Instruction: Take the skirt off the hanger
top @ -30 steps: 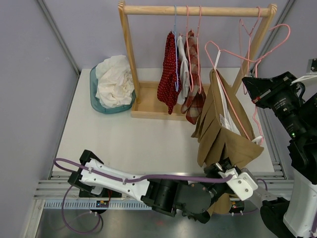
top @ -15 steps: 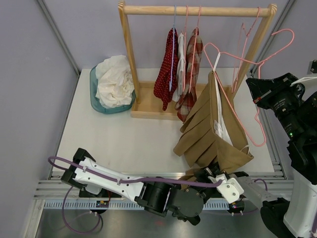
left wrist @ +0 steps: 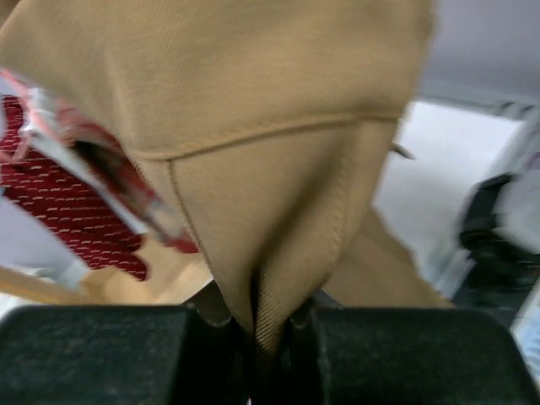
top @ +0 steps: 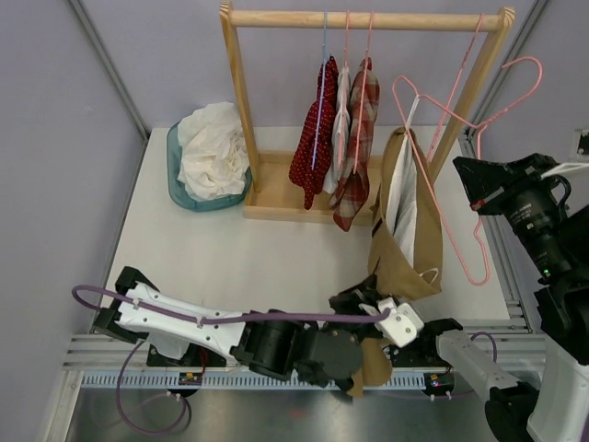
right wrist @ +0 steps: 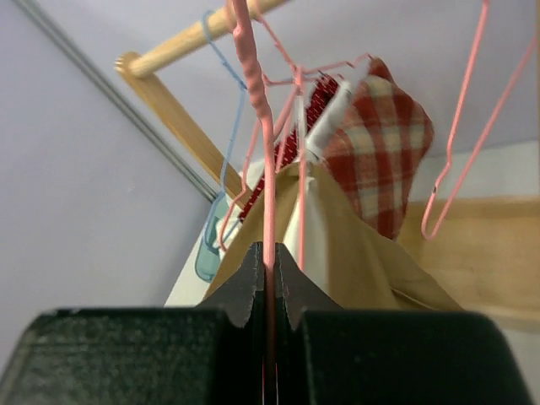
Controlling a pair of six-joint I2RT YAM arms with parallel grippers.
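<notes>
I will next move the hanger outward with my right gripper, hang it on the rack bar's free part [top: 444, 21] next to the other pink hanger and let go.
The tan skirt [top: 409, 235] with white lining hangs in a narrow bunch from the left end of a pink wire hanger [top: 440, 118], in front of the rack's right part. My right gripper [top: 465, 175] is shut on the hanger's wire; the wrist view shows the wire [right wrist: 257, 126] pinched between the jaws of my right gripper [right wrist: 269, 283], with the skirt [right wrist: 363, 261] below it. My left gripper [top: 366, 308] is at the skirt's lower edge near the table's front. In its wrist view my left gripper [left wrist: 270, 329] is shut on a fold of the skirt [left wrist: 253, 126].
A wooden clothes rack [top: 368, 18] stands at the back with a red dotted garment [top: 311, 147], a plaid garment [top: 354, 161] and another pink hanger [top: 460, 69]. A teal basin of white cloth [top: 212, 157] sits at the back left.
My left gripper has moved left and slightly back with the skirt's hem. The skirt has gone from spread wide on the hanger to a narrow bunch at its left end.
</notes>
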